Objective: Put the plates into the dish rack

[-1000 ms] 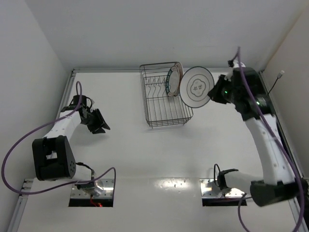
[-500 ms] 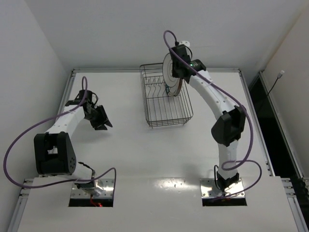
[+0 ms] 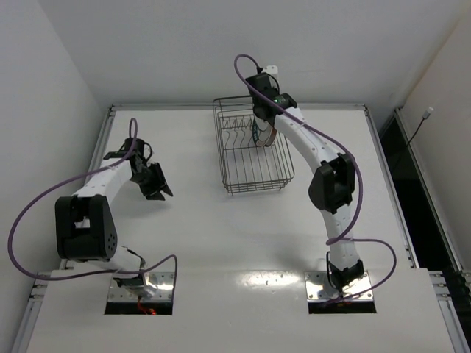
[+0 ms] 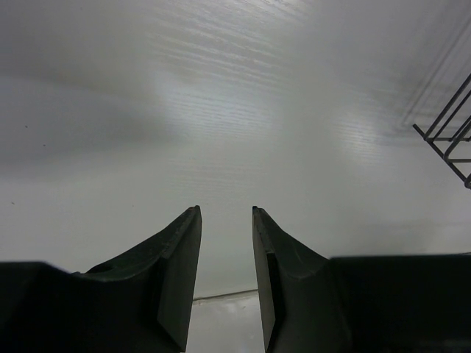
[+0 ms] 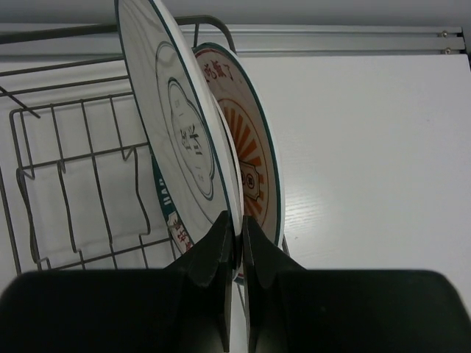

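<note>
My right gripper should go down toward the wires beside the teal-banded plate and then release the white plate's rim, as that plate is upright on edge but still held above its place in the rack (image 3: 254, 165).
The dish rack (image 3: 254, 165) of dark wire stands at the back middle of the table. My right gripper (image 3: 263, 121) hangs over its right end. In the right wrist view it (image 5: 237, 219) is shut on the rim of the white plate with the thin dark ring and flower outline (image 5: 180, 125), held upright on edge above its place in the rack (image 5: 73, 158). The orange-patterned plate (image 5: 254, 158) stands close behind it, and the teal-banded plate (image 5: 163, 202) shows below it. My left gripper (image 3: 156, 185) is open and empty over bare table, left of the rack (image 4: 224, 209).
White walls enclose the table on the left, back and right. The left half of the rack holds only upright tines. A corner of the rack (image 4: 449, 140) shows at the right edge of the left wrist view.
My right arm has swung the flower plate from right of the rack over to it and still holds it above its place beside the other two plates. The left arm has barely moved.
</note>
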### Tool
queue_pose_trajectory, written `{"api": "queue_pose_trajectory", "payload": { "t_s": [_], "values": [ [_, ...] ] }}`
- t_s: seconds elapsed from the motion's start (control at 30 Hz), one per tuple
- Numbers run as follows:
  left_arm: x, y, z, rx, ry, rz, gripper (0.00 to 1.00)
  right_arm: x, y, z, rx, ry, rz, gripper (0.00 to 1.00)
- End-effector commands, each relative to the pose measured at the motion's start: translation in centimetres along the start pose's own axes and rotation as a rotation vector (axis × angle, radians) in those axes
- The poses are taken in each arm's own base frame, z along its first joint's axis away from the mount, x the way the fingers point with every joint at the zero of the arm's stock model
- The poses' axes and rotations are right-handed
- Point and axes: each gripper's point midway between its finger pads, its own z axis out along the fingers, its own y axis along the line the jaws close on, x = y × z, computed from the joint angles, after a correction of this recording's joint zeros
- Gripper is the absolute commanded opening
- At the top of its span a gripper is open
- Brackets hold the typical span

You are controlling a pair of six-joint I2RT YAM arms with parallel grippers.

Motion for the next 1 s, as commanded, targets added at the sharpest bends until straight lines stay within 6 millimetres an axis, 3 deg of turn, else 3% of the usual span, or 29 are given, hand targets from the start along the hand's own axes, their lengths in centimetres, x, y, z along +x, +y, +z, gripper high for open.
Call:
{"api": "queue_pose_trajectory", "payload": {
  "t_s": [0.0, 0.33, 0.63, 0.73, 0.8, 0.87, 0.93, 0.97],
  "values": [
    [-1.5, -0.8, -0.4, 0.001, -0.029, 0.009, 0.31, -0.8, 0.1, 0.9, 0.02, -0.037, 0.016, 0.0],
    [-2.9, -1.2, -1.1, -0.008, -0.076, 0.019, 0.31, 2.7, 2.6, 1.3, -0.033, 0.041, -0.031, 0.0],
    [-3.6, -1.5, -2.2, -0.002, -0.131, 0.022, 0.31, 10.4, 4.6, 1.2, -0.144, 0.264, 0.051, 0.0],
    [-3.6, -1.5, -2.2, 0.002, -0.139, 0.024, 0.31, 10.1, 3.8, 0.4, -0.161, 0.293, 0.105, 0.17],
    [-4.1, -1.9, -2.5, 0.016, -0.169, 0.032, 0.31, 9.8, 4.0, -0.5, -0.202, 0.301, 0.115, 0.34],
    [-4.3, -2.1, -2.5, 0.029, -0.173, 0.026, 0.31, 8.0, 3.6, -1.9, -0.224, 0.275, 0.133, 0.57],
    [-4.2, -2.2, -2.6, 0.032, -0.181, 0.029, 0.31, 7.2, 2.7, -3.4, -0.222, 0.279, 0.131, 0.69],
    [-4.5, -2.4, -2.9, 0.042, -0.199, 0.025, 0.31, 5.1, 2.0, -4.9, -0.238, 0.236, 0.155, 0.72]
  ]
}}
